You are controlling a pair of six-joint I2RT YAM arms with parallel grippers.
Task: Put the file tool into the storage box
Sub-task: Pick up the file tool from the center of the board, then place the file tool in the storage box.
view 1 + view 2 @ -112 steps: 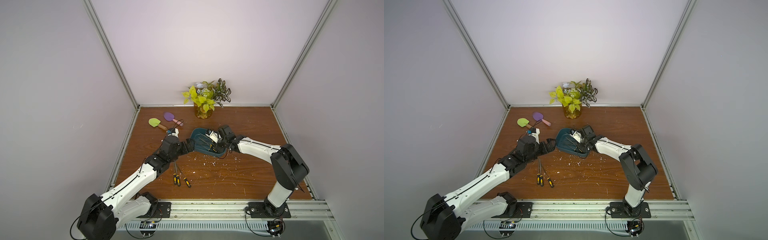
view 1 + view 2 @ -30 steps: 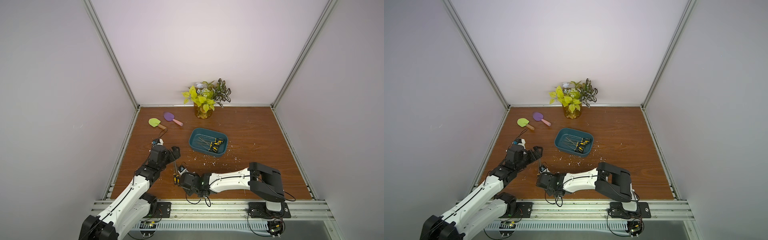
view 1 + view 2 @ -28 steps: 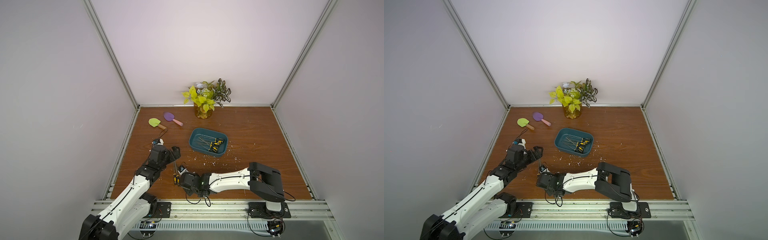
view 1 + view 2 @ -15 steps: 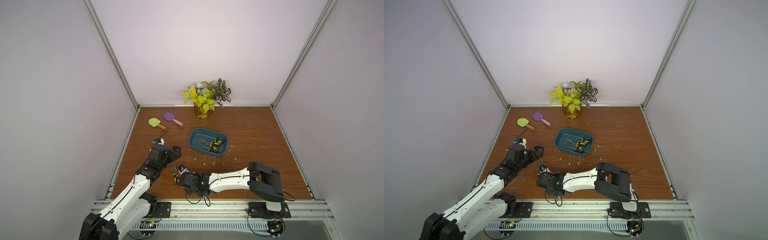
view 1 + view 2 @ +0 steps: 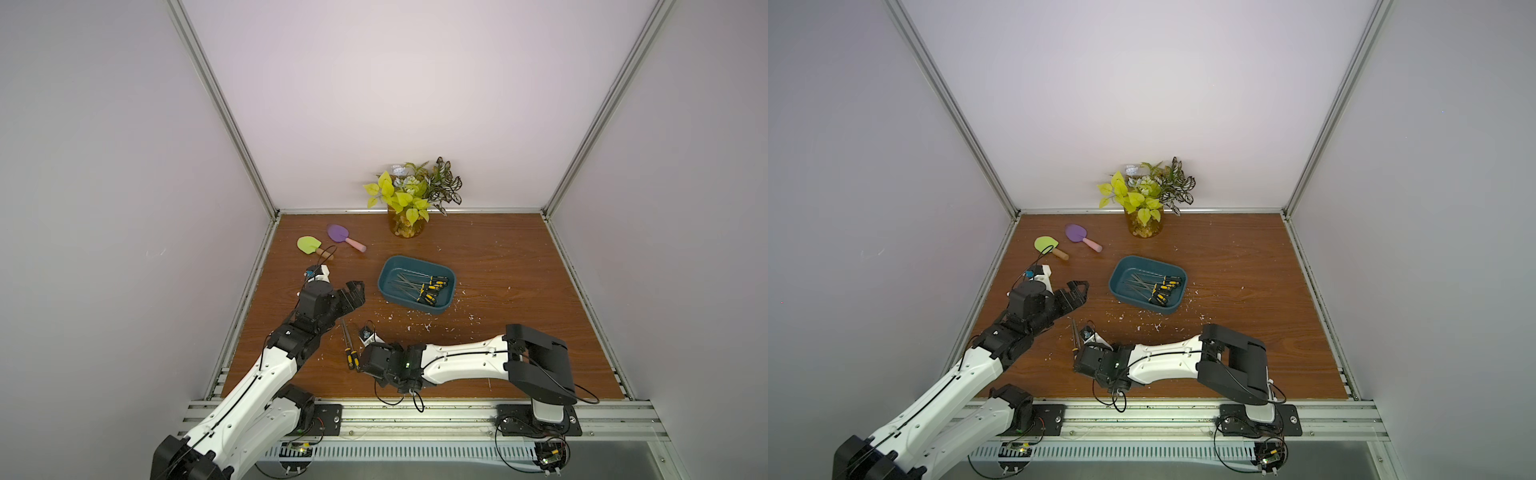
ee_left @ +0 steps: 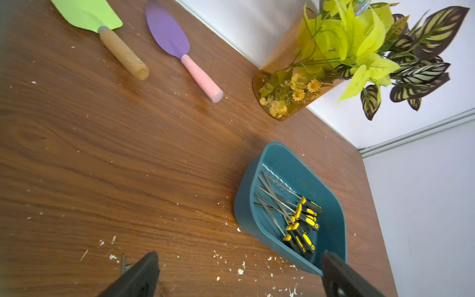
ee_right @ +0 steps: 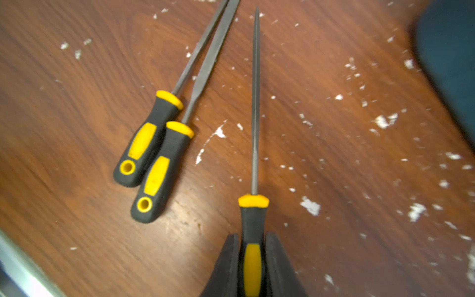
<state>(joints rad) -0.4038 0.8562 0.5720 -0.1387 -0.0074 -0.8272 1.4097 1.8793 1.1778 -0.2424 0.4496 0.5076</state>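
Note:
Similar files are already in the box, so my right gripper will next move its file up, outward, then down over the files inside the teal storage box, and release it.
My right gripper [image 7: 253, 246] is shut on the black and yellow handle of a file tool [image 7: 255, 102], whose thin steel shaft points away over the wooden table. Two more files [image 7: 156, 151] lie side by side beside it, touching each other. In both top views this gripper [image 5: 362, 360] sits low near the table's front left. The teal storage box [image 5: 411, 305] [image 5: 1138, 302] stands mid-table with several files inside. My left gripper [image 5: 353, 293] [image 6: 239, 270] is open and holds nothing, hovering left of the box [image 6: 246, 213].
A green spade [image 5: 309, 245] and a purple spade [image 5: 340, 235] lie at the back left. An amber plant jar [image 5: 405, 224] stands by the back wall. White crumbs [image 5: 415, 326] are scattered in front of the box. A metal rail [image 5: 374, 409] runs along the front edge.
Over the last second my right gripper's jaws closed onto the file's handle. Both arms have barely moved. A few seconds earlier both grippers were at the storage box.

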